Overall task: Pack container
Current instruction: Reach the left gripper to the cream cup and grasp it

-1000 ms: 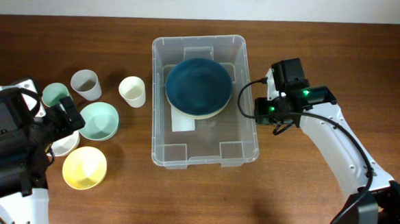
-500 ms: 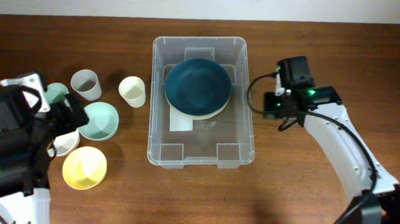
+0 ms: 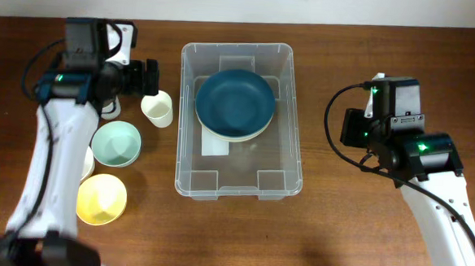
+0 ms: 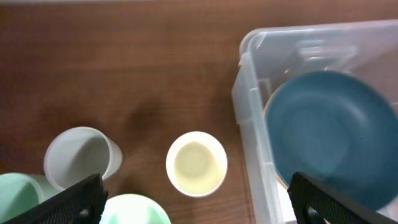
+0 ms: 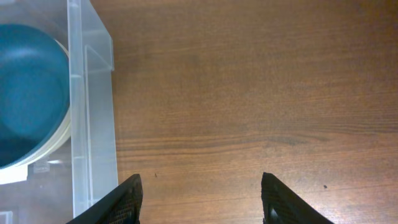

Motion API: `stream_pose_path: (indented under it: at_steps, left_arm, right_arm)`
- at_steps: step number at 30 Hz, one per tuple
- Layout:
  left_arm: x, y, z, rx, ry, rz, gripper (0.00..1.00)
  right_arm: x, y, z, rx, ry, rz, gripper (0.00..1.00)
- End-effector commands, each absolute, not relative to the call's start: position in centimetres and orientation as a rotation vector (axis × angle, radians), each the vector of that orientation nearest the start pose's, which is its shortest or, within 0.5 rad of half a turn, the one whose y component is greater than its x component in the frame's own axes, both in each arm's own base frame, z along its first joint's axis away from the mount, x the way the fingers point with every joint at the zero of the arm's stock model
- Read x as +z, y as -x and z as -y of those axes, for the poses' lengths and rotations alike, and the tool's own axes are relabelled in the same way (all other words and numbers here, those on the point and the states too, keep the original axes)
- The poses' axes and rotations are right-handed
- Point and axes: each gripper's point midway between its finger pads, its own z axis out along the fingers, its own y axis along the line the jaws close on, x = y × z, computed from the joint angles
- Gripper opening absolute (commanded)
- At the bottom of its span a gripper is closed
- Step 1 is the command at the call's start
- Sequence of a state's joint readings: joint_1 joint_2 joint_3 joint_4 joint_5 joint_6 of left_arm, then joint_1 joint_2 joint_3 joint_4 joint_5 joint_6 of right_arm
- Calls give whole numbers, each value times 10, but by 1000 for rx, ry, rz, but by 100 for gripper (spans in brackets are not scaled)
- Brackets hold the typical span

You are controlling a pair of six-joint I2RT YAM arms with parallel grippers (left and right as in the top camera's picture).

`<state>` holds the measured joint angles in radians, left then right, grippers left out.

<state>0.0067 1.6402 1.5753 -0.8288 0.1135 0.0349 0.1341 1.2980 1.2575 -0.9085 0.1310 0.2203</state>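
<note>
The cream cup's rim is clear on the side by the grey cup, so my left gripper should move down next with its fingers on either side of the cream cup's open rim there.
The clear plastic container [image 3: 293, 164] stands mid-table with a dark blue bowl [image 3: 236, 100] stacked on a cream bowl inside it. My left gripper [image 3: 148, 79] is open and empty, held just above a cream cup [image 3: 157, 109] left of the container. In the left wrist view the cream cup [image 4: 196, 163] lies between the open fingers [image 4: 196, 204], with the container rim [image 4: 247, 93] and the blue bowl [image 4: 336, 134] at the right. My right gripper [image 3: 348, 127] is open and empty, apart from the container's right side; its wrist view shows open fingers [image 5: 202, 199] over bare wood beside the container wall [image 5: 93, 118].
A grey cup [image 4: 78, 155] stands left of the cream cup, mostly under my left arm in the overhead view. A mint bowl [image 3: 116, 143], a yellow bowl [image 3: 100, 199] and a white bowl [image 3: 88, 163] sit at the front left.
My left arm has swung from the front left up to the back left, over the cups. My right gripper has drawn back rightward from the container's rim. The container has straightened slightly.
</note>
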Motion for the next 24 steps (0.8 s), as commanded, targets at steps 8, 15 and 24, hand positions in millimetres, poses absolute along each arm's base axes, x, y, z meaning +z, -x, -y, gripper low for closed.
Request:
stream_pose_path:
  at_steps: [8, 15, 24]
  left_arm:
    - [128, -468, 17, -128, -100, -2684, 95]
    - [105, -456, 16, -135, -95, -2781, 89]
    - [64, -447, 16, -146, -90, -2894, 89]
  right_arm:
    - [216, -341, -20, -41, -167, -2512, 57]
    - [215, -341, -20, -42, -167, -2515, 58]
    - [215, -341, -20, -42, -167, -2515, 57]
